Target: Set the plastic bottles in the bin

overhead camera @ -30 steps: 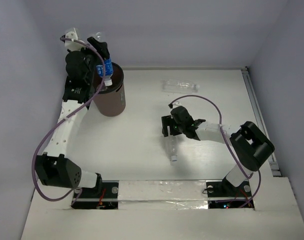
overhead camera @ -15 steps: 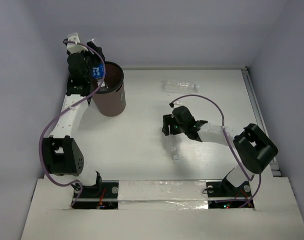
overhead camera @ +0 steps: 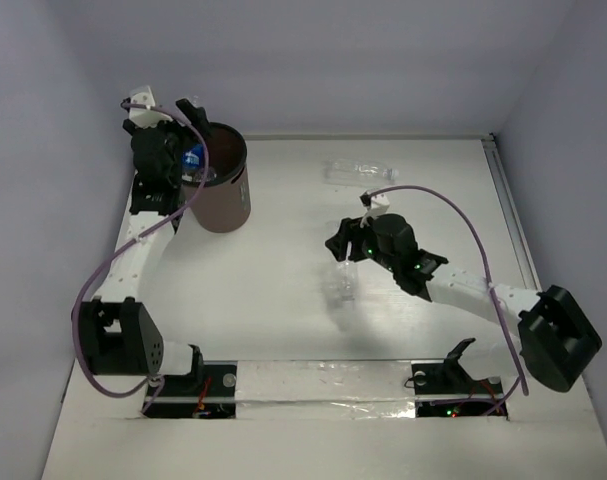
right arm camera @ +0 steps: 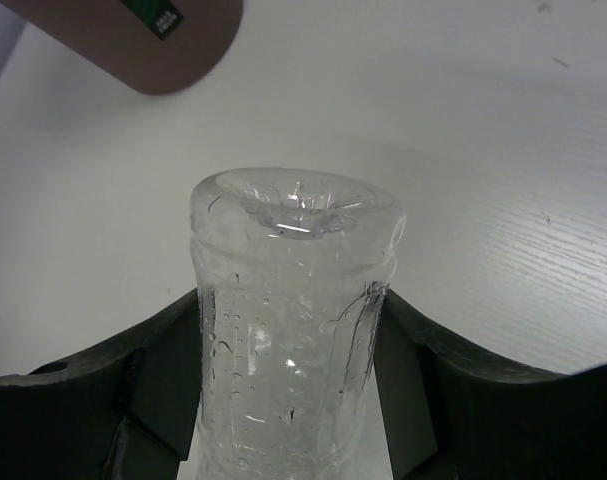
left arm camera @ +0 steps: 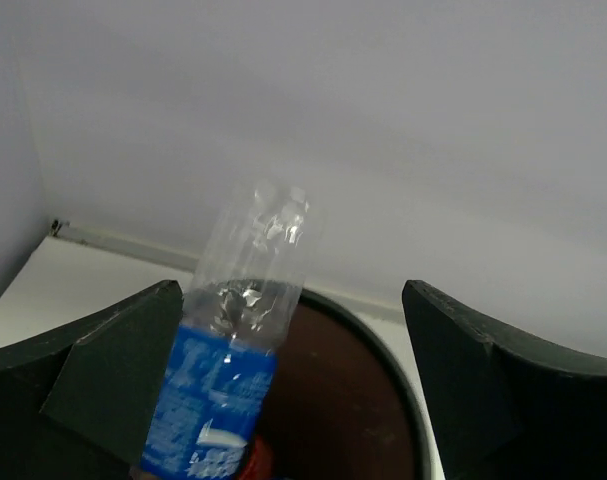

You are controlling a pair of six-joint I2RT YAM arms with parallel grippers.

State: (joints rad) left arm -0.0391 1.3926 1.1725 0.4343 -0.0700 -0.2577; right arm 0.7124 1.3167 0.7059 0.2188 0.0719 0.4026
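Observation:
I will raise my right gripper outward to clear the bin's high rim, going over the bin's opening (overhead camera: 225, 152), to the gripper's left in the top view, and release.
The dark brown bin (overhead camera: 223, 205) stands at the back left. Over its mouth my left gripper (overhead camera: 183, 135) is open. A clear bottle with a blue label (left arm camera: 228, 370) hangs loose by the left finger (left arm camera: 103, 380), neck down into the bin (left arm camera: 383, 335); the right finger stands well apart. A red cap (left arm camera: 255, 462) shows inside. Mid-table, my right gripper (overhead camera: 347, 250) is shut on a clear unlabelled bottle (right arm camera: 288, 330), both pads pressing its sides, its base pointing away. A second clear bottle (overhead camera: 359, 172) lies at the back.
The bin's brown side (right arm camera: 133, 40) shows in the right wrist view at the upper left. White walls close the table at the back and both sides. A metal rail (overhead camera: 518, 230) runs along the right edge.
My left gripper has opened and the blue-label bottle has dropped lower into the bin. The right arm has swung its elbow out to the right while its jaws stay around the clear bottle.

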